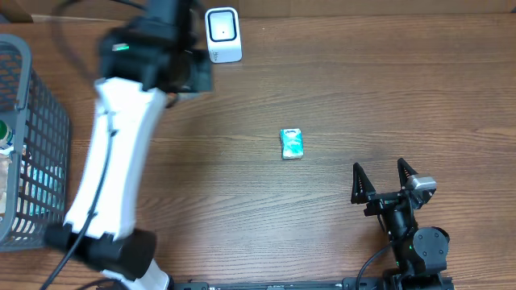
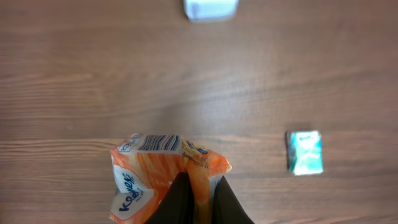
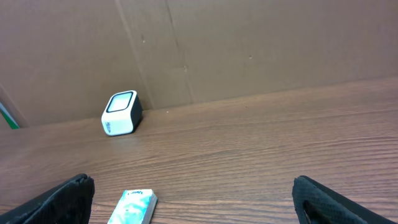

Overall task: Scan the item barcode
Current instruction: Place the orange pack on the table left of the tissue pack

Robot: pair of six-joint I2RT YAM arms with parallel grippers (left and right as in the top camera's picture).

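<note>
The fold will be released next, once my left gripper goes down to its right in the overhead view onto the clear tabletop below, beside the teal pack.
My left gripper (image 2: 199, 182) is shut on a fold of an orange Kleenex tissue pack (image 2: 155, 174). The pack's barcode (image 2: 157, 142) is on its far end, toward the white scanner (image 2: 211, 9). In the overhead view the left arm (image 1: 121, 153) reaches to just left of the scanner (image 1: 223, 34) and hides the pack. A small teal pack (image 1: 292, 143) lies flat mid-table, also seen in the left wrist view (image 2: 305, 152). My right gripper (image 1: 379, 165) stands open at the front right, nothing between its fingers, with the teal pack (image 3: 132, 207) ahead on its left.
A grey wire basket (image 1: 32, 121) holding several items stands at the table's left edge. A cardboard wall (image 3: 249, 50) rises behind the scanner (image 3: 120, 113) along the far edge.
</note>
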